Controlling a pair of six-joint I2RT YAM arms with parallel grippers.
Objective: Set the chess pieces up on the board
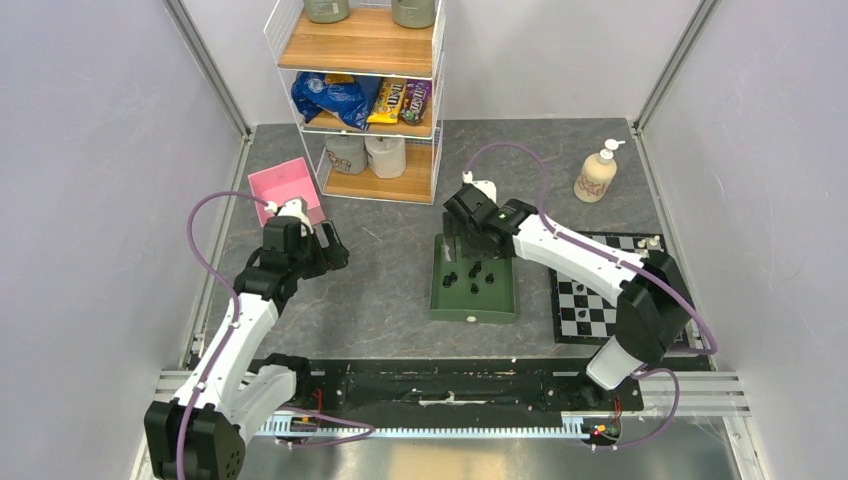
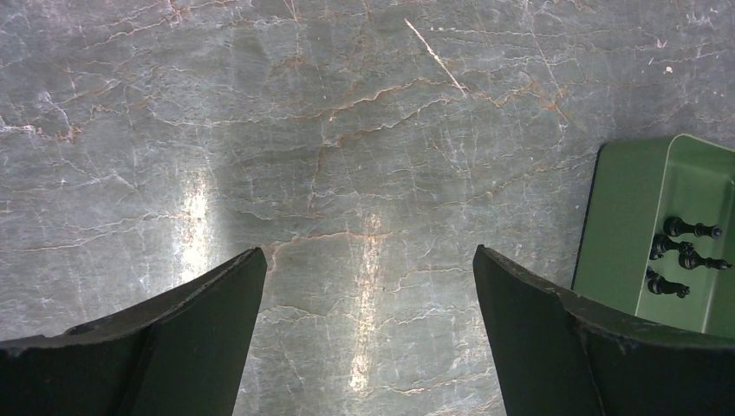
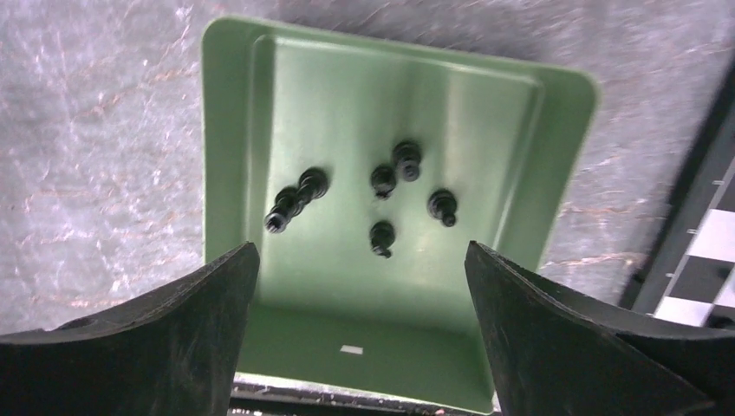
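The black piece nearest the board sits apart, so the robot's right gripper needs to go down into the tray [image 1: 440,300] next, toward the right in the top view, onto that piece.
Several small black chess pieces [image 1: 472,272] lie loose in a green tray [image 1: 440,300] at the table's middle. In the right wrist view the pieces [image 3: 382,234] lie scattered on the tray [image 3: 227,130] floor. My right gripper [image 3: 361,247] is open and empty, above the tray's far end [image 1: 470,228]. The checkered board [image 1: 585,300] lies right of the tray, partly hidden by my right arm, with a few small white pieces [image 1: 650,242] at its far edge. My left gripper [image 2: 369,250] is open and empty over bare table, left of the tray [image 2: 633,225].
A wire shelf rack [image 1: 365,100] with snacks and jars stands at the back. A pink box [image 1: 285,190] sits by my left gripper [image 1: 335,250]. A cream soap pump bottle [image 1: 597,175] stands at the back right. The board's dark border shows in the right wrist view [image 3: 693,199].
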